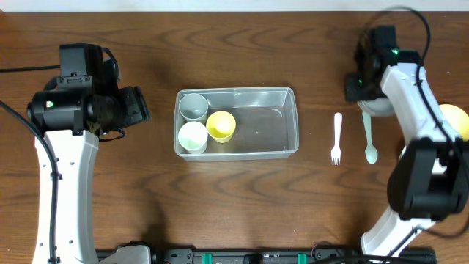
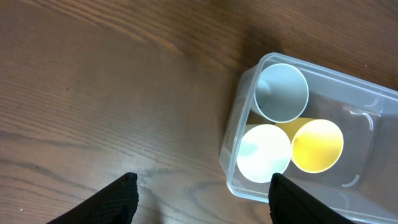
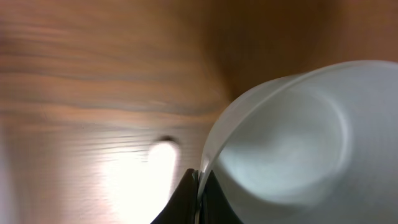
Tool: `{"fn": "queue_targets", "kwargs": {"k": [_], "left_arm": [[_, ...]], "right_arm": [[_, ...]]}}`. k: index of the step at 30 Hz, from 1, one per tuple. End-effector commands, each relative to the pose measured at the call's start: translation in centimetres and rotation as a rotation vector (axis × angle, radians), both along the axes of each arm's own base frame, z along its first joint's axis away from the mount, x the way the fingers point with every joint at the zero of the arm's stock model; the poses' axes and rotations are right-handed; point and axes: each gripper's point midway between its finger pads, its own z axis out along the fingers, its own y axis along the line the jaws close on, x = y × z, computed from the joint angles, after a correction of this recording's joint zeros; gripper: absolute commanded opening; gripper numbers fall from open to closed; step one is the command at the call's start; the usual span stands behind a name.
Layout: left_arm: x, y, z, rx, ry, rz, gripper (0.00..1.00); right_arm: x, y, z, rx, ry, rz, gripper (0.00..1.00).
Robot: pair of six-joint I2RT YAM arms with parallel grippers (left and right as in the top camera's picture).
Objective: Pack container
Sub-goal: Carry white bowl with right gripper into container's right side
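Note:
The right gripper carries the pale bowl over the white fork and down into the container beside the yellow cup next, where the container's bottom is still empty.
The clear rectangular container (image 1: 290, 117) sits mid-table; it also shows in the left wrist view (image 2: 231, 143). At its left end stand a pale blue cup (image 1: 193, 105), a white cup (image 1: 193, 136) and a yellow cup (image 1: 221, 125). My left gripper (image 2: 202, 199) is open and empty, above bare table left of the container. My right gripper (image 3: 200, 199) is shut on the rim of a pale bowl (image 3: 298, 137) at the far right; in the overhead view the bowl (image 1: 378, 108) is mostly hidden under the arm.
A white fork (image 1: 337, 138) and a pale green spoon (image 1: 369, 136) lie on the table right of the container. A yellow bowl (image 1: 457, 119) sits at the right edge, partly behind my right arm.

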Motion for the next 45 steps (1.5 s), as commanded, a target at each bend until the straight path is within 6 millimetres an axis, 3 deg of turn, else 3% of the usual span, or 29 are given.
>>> {"fn": "queue_targets", "kwargs": {"k": [1, 4, 8, 11, 18, 28, 34, 38, 39, 43, 45], "left_arm": [[-0.2, -0.1, -0.2, -0.014, 0.009, 0.008, 0.68], [-0.2, -0.1, -0.2, -0.014, 0.009, 0.009, 0.68], [-0.2, -0.1, -0.2, -0.013, 0.009, 0.008, 0.68], [-0.2, -0.1, -0.2, -0.014, 0.009, 0.009, 0.68], [-0.2, -0.1, -0.2, -0.014, 0.009, 0.009, 0.68], [-0.2, -0.1, -0.2, -0.014, 0.009, 0.009, 0.68], [-0.2, -0.1, -0.2, -0.014, 0.009, 0.009, 0.68], [-0.2, -0.1, -0.2, -0.014, 0.009, 0.009, 0.68], [-0.2, -0.1, -0.2, -0.013, 0.009, 0.008, 0.68], [-0.2, -0.1, -0.2, -0.013, 0.009, 0.008, 0.68], [-0.2, -0.1, -0.2, -0.013, 0.009, 0.008, 0.68]], "right_arm": [[0.1, 6.1, 8.7, 0.029, -0.191, 0.253, 0.01], [-2.0, 11.1, 11.7, 0.024, -0.251, 0.449, 0.01], [-4.9, 16.5, 12.5, 0.008, -0.248, 0.668, 0.01], [-6.5, 19.6, 11.3, 0.011, -0.215, 0.763, 0.01], [-8.2, 23.4, 5.7, 0.051, -0.07, 0.864, 0.01], [-8.6, 25.4, -1.3, 0.059, 0.085, 0.901, 0.01], [-8.4, 25.5, -3.1, 0.053, 0.12, 0.9, 0.01], [-8.3, 25.6, -3.4, 0.053, 0.12, 0.9, 0.03], [-8.3, 25.6, -3.3, 0.053, 0.118, 0.9, 0.05], [-8.2, 25.6, -3.3, 0.054, 0.114, 0.9, 0.29], [-8.2, 25.6, -3.3, 0.054, 0.114, 0.9, 0.34]]}}
